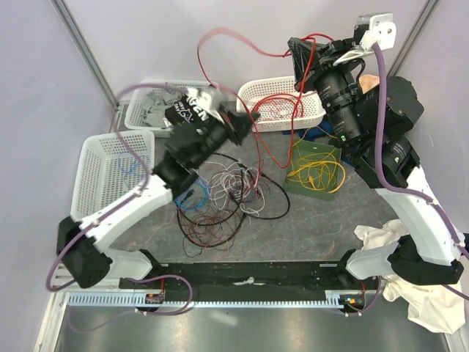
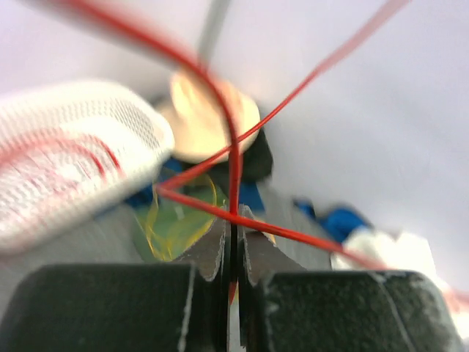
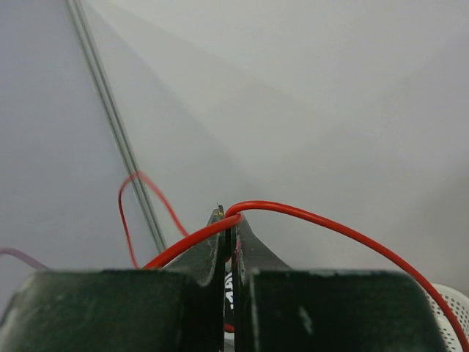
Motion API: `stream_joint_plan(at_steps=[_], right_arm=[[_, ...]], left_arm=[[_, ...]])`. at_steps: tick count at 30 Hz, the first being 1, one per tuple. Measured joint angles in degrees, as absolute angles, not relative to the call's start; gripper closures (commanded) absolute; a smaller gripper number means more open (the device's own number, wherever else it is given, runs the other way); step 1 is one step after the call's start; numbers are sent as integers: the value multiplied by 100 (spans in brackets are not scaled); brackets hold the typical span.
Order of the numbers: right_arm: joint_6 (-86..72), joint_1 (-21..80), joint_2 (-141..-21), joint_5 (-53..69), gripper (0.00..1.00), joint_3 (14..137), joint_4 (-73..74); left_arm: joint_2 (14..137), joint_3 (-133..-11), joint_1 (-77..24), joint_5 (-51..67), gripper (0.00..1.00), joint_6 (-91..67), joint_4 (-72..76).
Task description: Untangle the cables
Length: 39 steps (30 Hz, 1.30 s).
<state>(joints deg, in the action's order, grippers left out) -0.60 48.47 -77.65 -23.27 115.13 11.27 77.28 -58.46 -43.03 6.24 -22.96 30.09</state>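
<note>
The left gripper moves outward over the back centre basket (image 2: pixel 69 172) next and releases the red cable where red wire already lies.
A loose heap of cables (image 1: pixel 220 196), black, white, red and blue, lies on the grey mat in the middle. One long red cable (image 1: pixel 220 31) rises out of it and arcs through the air. My left gripper (image 1: pixel 251 122) is shut on this red cable (image 2: pixel 233 147) beside the back basket, the strand pinched between its fingertips (image 2: pixel 218 238). My right gripper (image 1: pixel 293 50) is raised high at the back and shut on the same red cable (image 3: pixel 330 221), which bends over its tips (image 3: pixel 233 220).
A white basket (image 1: pixel 88 183) stands at the left, another (image 1: pixel 139 110) with grey pieces at the back left, and a third (image 1: pixel 253 92) holding red wire at the back centre. A green tray (image 1: pixel 297 183) holds yellow cables. White cloth (image 1: pixel 421 297) lies near right.
</note>
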Motion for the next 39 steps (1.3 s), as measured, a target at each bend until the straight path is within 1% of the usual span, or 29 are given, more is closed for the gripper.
stream_joint_plan(at_steps=[3,7,11,14,18,21,25,31,39], right_arm=[[-16,4840,-7758,-2565,100,11522,1098],[-19,4838,-7806,-2711,100,11557,1168],[-19,4838,-7817,-2757,100,11559,1245],[-16,4836,-7813,-2862,100,11526,1253],[-21,4777,-7815,-2947,100,11330,1256],[-86,4609,-7948,-2941,100,11225,1271],[-403,4012,-8298,-2659,100,11216,1345],[-1190,2801,-9271,-1933,100,11358,1483],[-1791,2161,-10925,-1321,100,12186,1555]], left_arm=[[7338,-7422,-4228,202,98,-2008,1763],[7310,-9349,-4202,-3,98,-1697,714],[7417,-10584,-4202,-47,98,-1433,137],[7494,-10895,-4202,-141,98,-1306,-139],[7762,-10956,-4171,-154,98,-1275,-451],[8206,-11000,-4056,-115,98,-1280,-672],[9080,-11375,-3712,220,98,-1387,-1210],[10269,-12241,-3144,834,98,-1791,-1507],[11764,-13279,-2665,1649,98,-2368,-1219]])
